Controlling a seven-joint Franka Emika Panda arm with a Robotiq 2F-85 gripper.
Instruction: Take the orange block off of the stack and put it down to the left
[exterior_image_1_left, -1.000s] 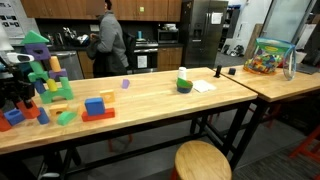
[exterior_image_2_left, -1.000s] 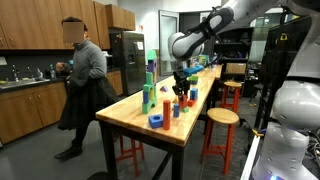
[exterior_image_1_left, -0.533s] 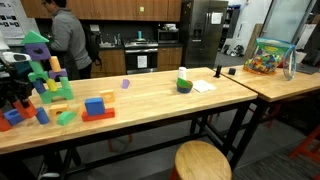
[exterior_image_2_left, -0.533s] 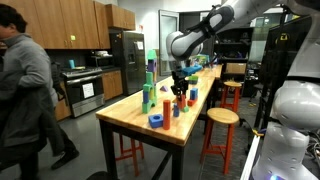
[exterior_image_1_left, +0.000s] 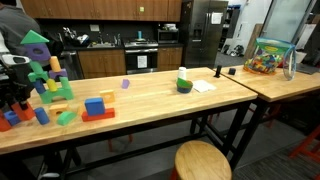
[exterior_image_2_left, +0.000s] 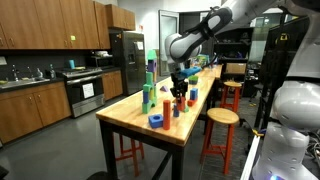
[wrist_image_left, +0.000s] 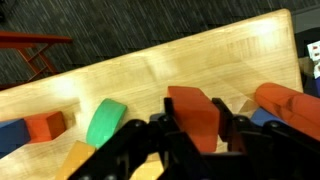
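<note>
Clear wood lies by the red rounded piece, so my gripper should shift up and to its right in the wrist view, lower the block and release it there.
In the wrist view my gripper (wrist_image_left: 193, 120) has its two black fingers pressed on the sides of the orange block (wrist_image_left: 190, 102), an orange-red upright piece over the wooden table. In both exterior views the gripper (exterior_image_1_left: 13, 100) (exterior_image_2_left: 181, 95) hangs low over loose blocks at the table's end. The stack, a flat red slab (exterior_image_1_left: 99, 115) with a blue cube (exterior_image_1_left: 95, 104) on it, stands apart from the gripper on the table.
A tall multicoloured tower (exterior_image_1_left: 40, 65) with green and purple pieces stands close to the gripper. Around the held block lie a green piece (wrist_image_left: 105, 122), a small orange cube (wrist_image_left: 44, 125) and a red rounded piece (wrist_image_left: 285, 100). A green-white object (exterior_image_1_left: 184, 81) and a toy bin (exterior_image_1_left: 268, 57) are farther along.
The person behind the table has walked out of the second exterior view but is still partly in sight at the left edge of the first. The gripper and the held block have moved a little to the left in exterior view 1.
</note>
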